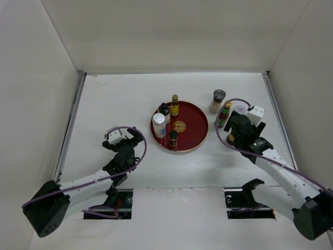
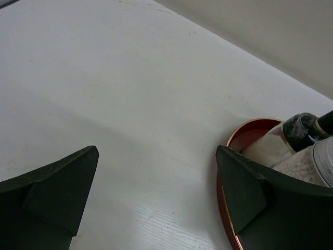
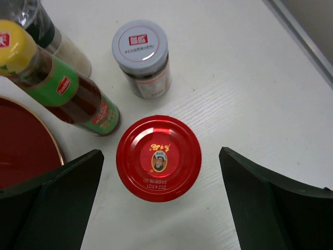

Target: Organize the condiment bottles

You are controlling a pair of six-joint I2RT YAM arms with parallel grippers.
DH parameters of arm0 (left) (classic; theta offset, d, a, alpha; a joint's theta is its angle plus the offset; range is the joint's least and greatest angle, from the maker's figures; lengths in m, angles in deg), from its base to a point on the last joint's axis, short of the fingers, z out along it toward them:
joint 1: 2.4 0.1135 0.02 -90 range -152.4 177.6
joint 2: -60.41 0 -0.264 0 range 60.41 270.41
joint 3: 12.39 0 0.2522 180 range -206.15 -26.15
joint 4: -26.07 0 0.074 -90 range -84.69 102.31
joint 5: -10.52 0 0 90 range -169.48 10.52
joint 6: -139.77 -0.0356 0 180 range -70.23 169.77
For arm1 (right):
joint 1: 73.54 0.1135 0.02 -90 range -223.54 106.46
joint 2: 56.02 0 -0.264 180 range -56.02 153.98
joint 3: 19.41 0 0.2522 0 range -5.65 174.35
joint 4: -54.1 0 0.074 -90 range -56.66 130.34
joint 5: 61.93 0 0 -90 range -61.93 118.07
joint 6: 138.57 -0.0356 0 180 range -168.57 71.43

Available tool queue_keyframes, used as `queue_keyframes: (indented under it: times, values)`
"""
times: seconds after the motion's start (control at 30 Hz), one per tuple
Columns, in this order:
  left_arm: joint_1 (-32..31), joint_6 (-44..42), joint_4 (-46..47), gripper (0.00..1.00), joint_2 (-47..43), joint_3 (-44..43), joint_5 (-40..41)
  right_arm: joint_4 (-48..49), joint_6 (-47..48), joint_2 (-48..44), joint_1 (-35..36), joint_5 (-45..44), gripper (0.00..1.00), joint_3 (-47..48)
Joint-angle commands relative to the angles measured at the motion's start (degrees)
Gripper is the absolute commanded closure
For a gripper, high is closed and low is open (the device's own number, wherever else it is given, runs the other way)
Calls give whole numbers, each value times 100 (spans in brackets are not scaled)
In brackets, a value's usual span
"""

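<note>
My right gripper lowers its open fingers down around the jar's red cap [image 3: 158, 158] next and closes, as the jar stands below and its cap already shows between them.
Four condiment bottles stand on the left half of the round red tray [image 1: 193, 125]: a yellow-capped brown bottle [image 1: 175, 104], a black-capped one [image 1: 164, 109], a white-capped one [image 1: 159, 125] and a small black-capped one [image 1: 173, 138]. Right of the tray stand a grey-lidded jar [image 1: 218, 100], a yellow-capped green-labelled bottle [image 1: 224, 114] [image 3: 62, 88] and a white-capped jar [image 1: 241, 110] [image 3: 141, 57]. My right gripper [image 1: 237, 129] [image 3: 159, 156] is open, right above a red-capped jar [image 3: 158, 158], one finger on each side. My left gripper [image 1: 126, 136] [image 2: 156, 156] is open and empty, left of the tray.
The tray's rim [image 2: 250, 127] shows beside my left gripper's right finger, with jars of white grains [image 2: 270, 148] behind it. White walls enclose the table on three sides. Two cut-outs with cables lie at the near edge by the arm bases.
</note>
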Motion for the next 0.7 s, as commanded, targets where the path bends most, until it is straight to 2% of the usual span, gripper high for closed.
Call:
queue_keyframes:
  times: [0.0, 0.27, 0.5, 0.53, 0.67]
  values:
    - [-53, 358, 221, 0, 50, -161, -80, 147, 101, 171, -148, 342, 0, 261]
    - [17, 490, 405, 0, 314, -161, -511, 877, 66, 435, -763, 1203, 0, -135]
    - [70, 535, 344, 0, 437, -257, -502, 1036, 92, 866, -781, 1467, 0, -117]
    - [62, 535, 344, 0, 437, -266, -537, 1036, 92, 884, -781, 1415, 3, -117]
    - [-44, 517, 353, 0, 375, -284, -757, 957, 92, 796, -711, 1169, 32, -126]
